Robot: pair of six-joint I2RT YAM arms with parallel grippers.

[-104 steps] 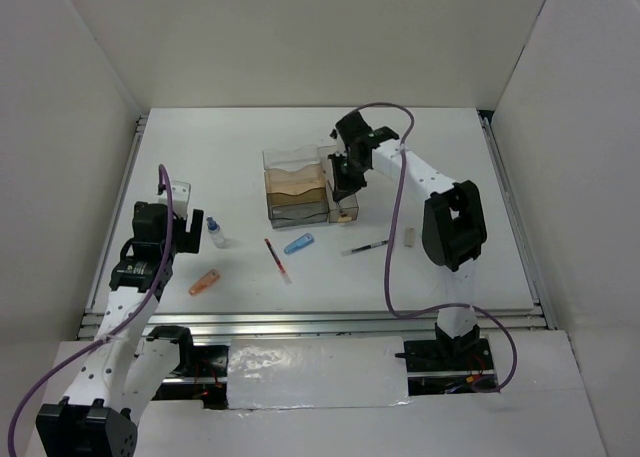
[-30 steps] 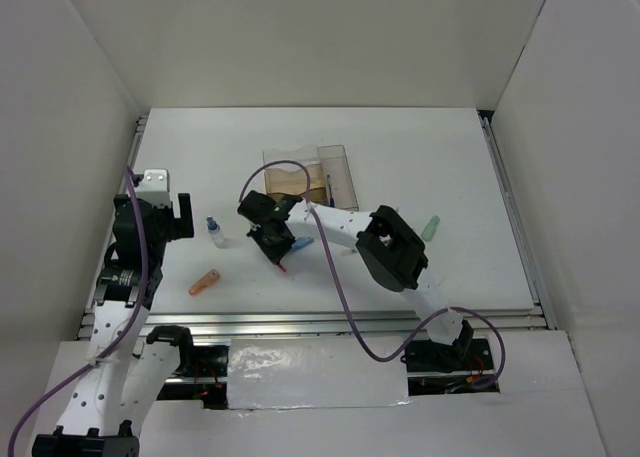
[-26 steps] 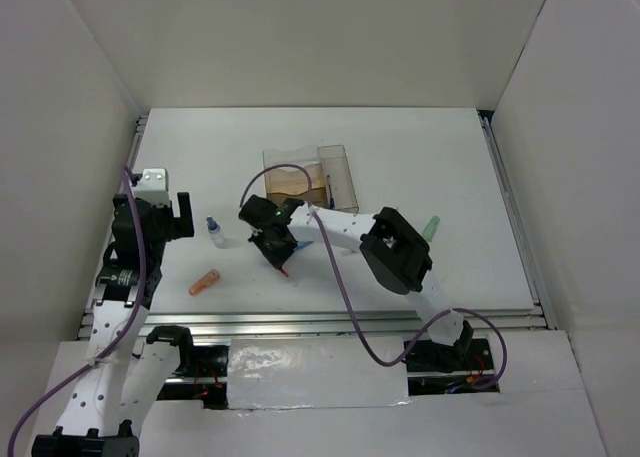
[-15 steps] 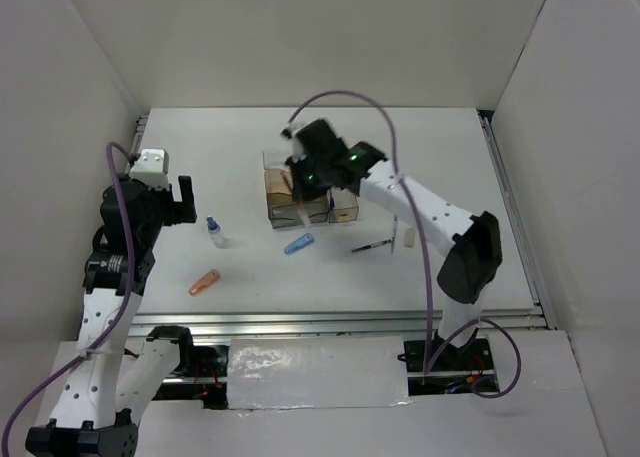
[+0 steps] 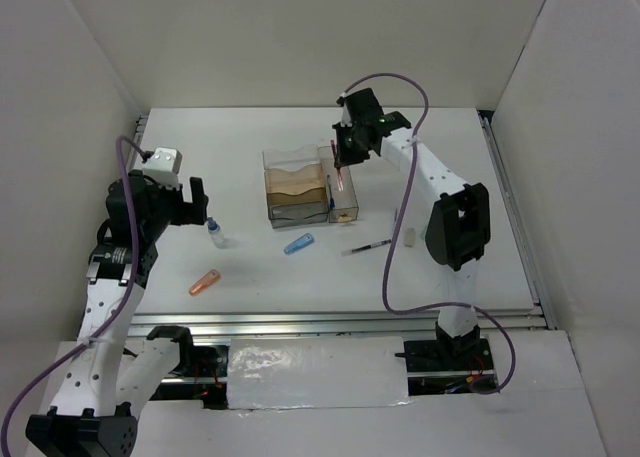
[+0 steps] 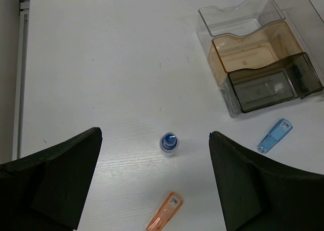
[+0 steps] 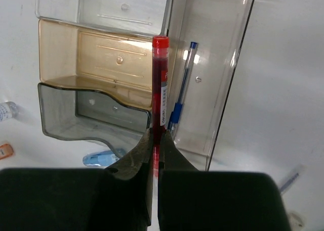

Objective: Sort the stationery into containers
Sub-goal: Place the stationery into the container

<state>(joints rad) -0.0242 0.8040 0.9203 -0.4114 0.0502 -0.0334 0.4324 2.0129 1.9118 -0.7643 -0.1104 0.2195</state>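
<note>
I should swing my left gripper toward the right in the top view, turn it and lower it onto the black pen's body (image 5: 365,248), because the black pen is outside the organizer (image 5: 285,199).
My right gripper (image 7: 156,140) is shut on a red pen (image 7: 160,84) and holds it above the clear organizer (image 5: 285,199), over the wall between the brown tiers and the narrow clear bin (image 7: 223,59). A dark blue pen (image 7: 181,97) lies in that bin. In the top view the gripper (image 5: 343,167) hangs over the organizer's right side. My left gripper (image 6: 154,183) is open and empty, high above the blue-capped bottle (image 6: 168,142) and the orange piece (image 6: 164,220). A blue piece (image 5: 298,244), a black pen (image 5: 366,247) and a beige piece (image 5: 410,238) lie on the table.
The organizer also shows at the top right of the left wrist view (image 6: 298,77), its brown tiers empty. White walls enclose the table on three sides. A metal rail (image 5: 320,322) runs along the near edge.
My right gripper picked the red pen up from the table near the blue piece and carried it back and right, over the organizer's narrow bin. My left arm rose and swung slightly right.
</note>
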